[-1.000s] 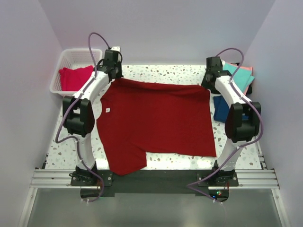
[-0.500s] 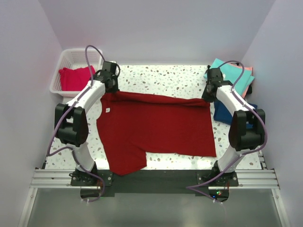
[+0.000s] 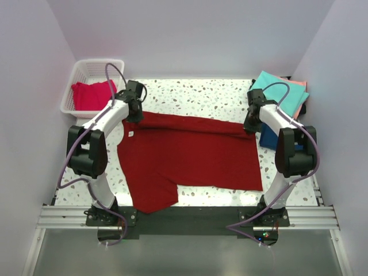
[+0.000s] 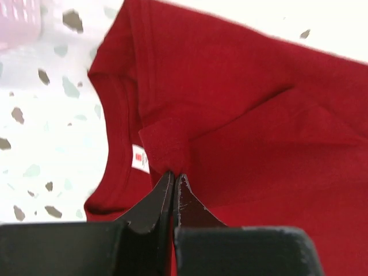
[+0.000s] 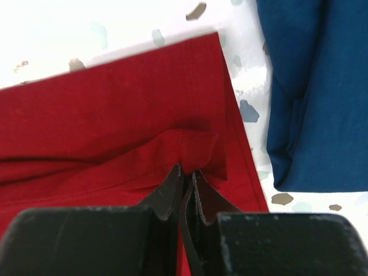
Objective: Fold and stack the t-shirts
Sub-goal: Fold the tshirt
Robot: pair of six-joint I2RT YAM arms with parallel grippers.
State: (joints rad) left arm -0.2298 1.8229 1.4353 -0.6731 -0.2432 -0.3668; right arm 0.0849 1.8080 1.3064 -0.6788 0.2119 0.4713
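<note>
My right gripper is to move back over the red cloth [image 3: 250, 142] [image 5: 223, 185] beside the navy shirt next and open, since the fold along the red shirt's far edge is still narrow.
A large dark red t-shirt [image 3: 190, 155] lies spread on the speckled table, its far edge lifted and folding toward me. My left gripper [image 4: 173, 173] is shut on a pinch of that red cloth beside the collar and its white label [image 4: 140, 158]. My right gripper [image 5: 187, 170] is shut on the shirt's far right corner. From above, the left gripper [image 3: 135, 112] and the right gripper [image 3: 250, 123] hold the two ends of the fold line. A navy t-shirt [image 5: 319, 92] lies just right of the red one. Teal [image 3: 280, 92] and salmon [image 3: 301, 86] shirts lie stacked behind it.
A white lattice basket [image 3: 86, 72] at the back left holds a pinkish-red shirt [image 3: 89, 95]. Pale walls close in the table on three sides. The speckled tabletop [image 3: 195, 92] shows bare behind the red shirt. The arm bases stand on a rail at the near edge.
Both grippers have come toward me with the shirt's far edge, drawing it over the shirt's body. The bare strip of table behind the shirt has widened.
</note>
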